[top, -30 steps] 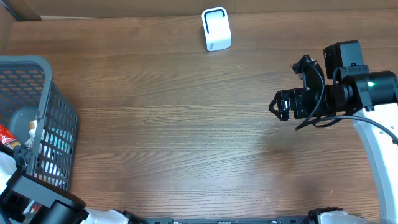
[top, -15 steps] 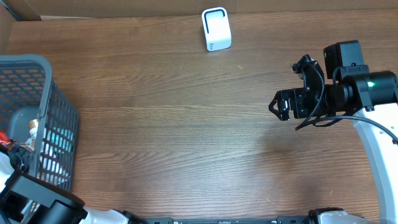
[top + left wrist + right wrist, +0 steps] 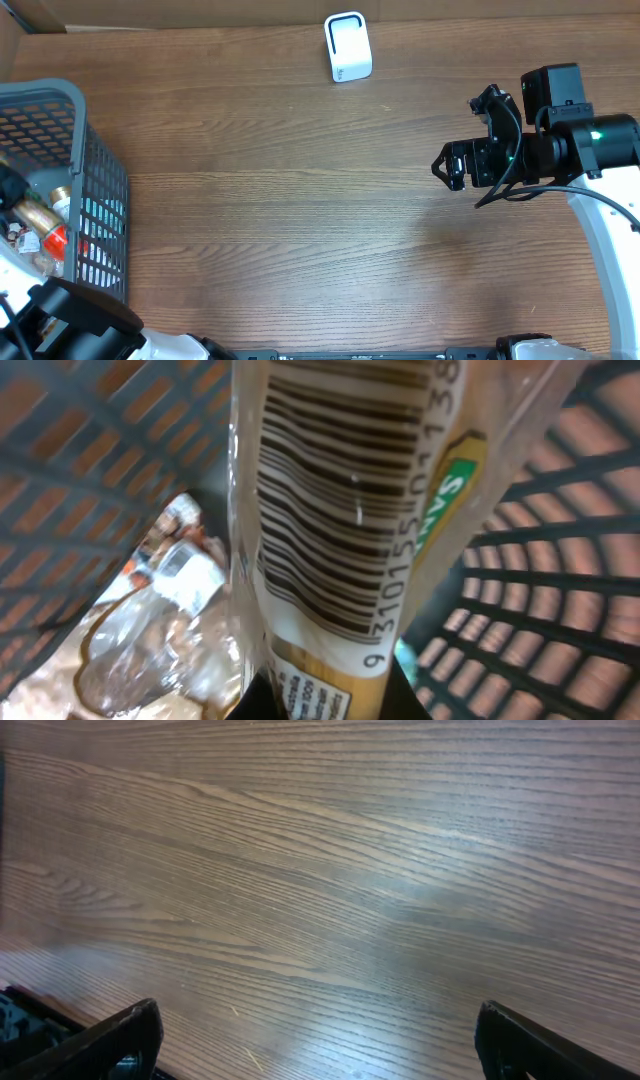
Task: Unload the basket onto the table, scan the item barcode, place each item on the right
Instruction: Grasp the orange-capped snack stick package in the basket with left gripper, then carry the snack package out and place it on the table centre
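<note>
My left gripper should next go up from the basket, then come down and let go of the item on the bare wood, because the bare wood is to its right in the overhead view.
The item is a golden, clear-wrapped pack with a white label and a large black barcode facing the left wrist camera. My left gripper is shut on its lower end, inside the grey basket. From overhead the item shows as a golden shape with a red end, within the basket walls. A white scanner stands upright at the table's far edge. My right gripper hovers open over bare wood at the right, with nothing between its fingertips.
Other wrapped goods lie at the bottom of the basket, below the held item. The basket's mesh walls close in around the left gripper. A cardboard wall runs along the table's far edge.
My left gripper has shut on the item and raised it, so it now shows inside the basket from overhead. The basket shifted slightly. The right arm has not moved.
</note>
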You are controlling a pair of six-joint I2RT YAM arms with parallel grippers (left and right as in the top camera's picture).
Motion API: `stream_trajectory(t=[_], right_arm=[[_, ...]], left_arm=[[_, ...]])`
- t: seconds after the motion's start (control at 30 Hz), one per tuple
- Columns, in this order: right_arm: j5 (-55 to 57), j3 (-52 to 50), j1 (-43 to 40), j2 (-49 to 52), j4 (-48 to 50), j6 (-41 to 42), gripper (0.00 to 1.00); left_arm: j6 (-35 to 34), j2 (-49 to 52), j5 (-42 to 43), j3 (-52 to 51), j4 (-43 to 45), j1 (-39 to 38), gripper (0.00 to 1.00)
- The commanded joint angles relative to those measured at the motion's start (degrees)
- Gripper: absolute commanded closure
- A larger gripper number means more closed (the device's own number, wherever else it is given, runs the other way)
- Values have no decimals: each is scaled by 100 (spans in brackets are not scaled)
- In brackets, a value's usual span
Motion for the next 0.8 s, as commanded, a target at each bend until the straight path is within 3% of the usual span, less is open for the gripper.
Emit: stream_trajectory(t=[0.0,0.3,0.43,0.53,0.77], right_arm=[[37,122,28,-20,52,7,0],[35,122,28,-20,-74,11,0],[35,122,28,-20,-98,11,0],[35,122,28,-20,-98,11,0],[35,122,28,-20,-98,11,0]], left_arm=[[151,-367,428,866,9,-258,96],[149,-922,404,3298,-671,-1132,97],[-20,-1213,-155,3727,-1056,-1790,96],[-651,-1469,-658,3727,-1591,-2702,96],[-2127,-1139,-844,3309,-2916,-4675,96]])
